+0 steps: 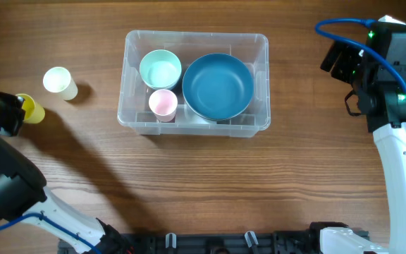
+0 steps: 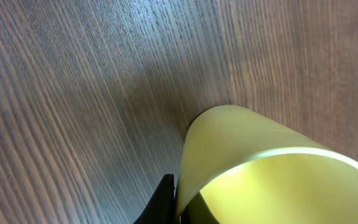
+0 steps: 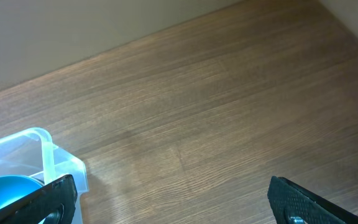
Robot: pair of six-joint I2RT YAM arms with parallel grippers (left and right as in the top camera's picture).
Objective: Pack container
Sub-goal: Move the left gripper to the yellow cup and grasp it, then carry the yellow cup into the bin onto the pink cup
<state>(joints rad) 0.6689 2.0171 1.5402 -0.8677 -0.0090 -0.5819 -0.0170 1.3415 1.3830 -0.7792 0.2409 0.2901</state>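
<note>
My left gripper is to lift the yellow cup next and lower it into the pink cup's opening, since the pink cup point(image 1: 163, 103) stands open in the container point(image 1: 196, 35).
The clear container point(image 1: 196, 35) stands at the table's middle. It holds a large blue bowl point(image 1: 217, 86), a mint cup point(image 1: 161, 69) and a pink cup point(image 1: 163, 103). My left gripper point(image 1: 13, 113) is at the far left, shut on the rim of a yellow cup point(image 1: 32, 109). In the left wrist view, one finger is outside and one inside the yellow cup point(image 2: 260, 168), pinching its wall point(image 2: 182, 202) close above the wood. My right gripper point(image 1: 337, 60) is open and empty, right of the container. The right wrist view shows the gripper point(image 3: 173, 205) over bare wood, with the container's corner point(image 3: 48, 155) at the left.
A white cup point(image 1: 58, 82) lies on the table left of the container, just beyond the yellow cup. The blue bowl's edge point(image 3: 5, 190) shows in the right wrist view. The right arm's blue cable point(image 1: 344, 25) loops above the table's right side.
</note>
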